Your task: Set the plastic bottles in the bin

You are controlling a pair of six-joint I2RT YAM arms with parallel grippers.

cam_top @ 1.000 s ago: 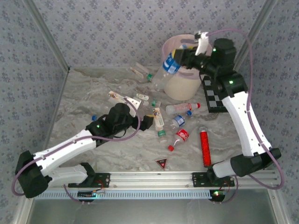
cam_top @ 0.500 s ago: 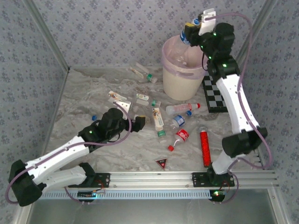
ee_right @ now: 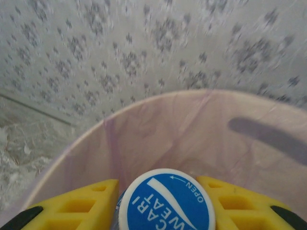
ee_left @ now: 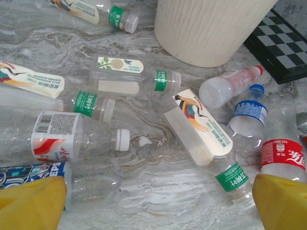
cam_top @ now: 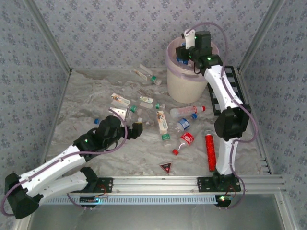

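Observation:
My right gripper moves down past the bin's rim next and releases the bottle inside. The bin's pink-lined hollow lies open below the gripper's yellow fingers, so this move comes next.
Several clear, partly crushed plastic bottles lie scattered on the marble table in front of the bin, a cream-white bucket with a pink bag liner. My right gripper hangs over the bin's mouth, shut on a bottle whose blue-and-white cap sits between the yellow fingers. My left gripper is low over the table and open, nothing between its fingers. Ahead of it lie a crane-label bottle with a green band, a red-and-white-label bottle and a red-label bottle.
A black-and-white checkerboard lies right of the bin. A red glittery tube and a small red triangle rest near the front. Patterned walls close in the back and sides. One more bottle lies at the back left of the bin.
My right arm reached back and down with its bottle, from the bin's near left side to over the mouth. My left arm drew back toward the near left, still open.

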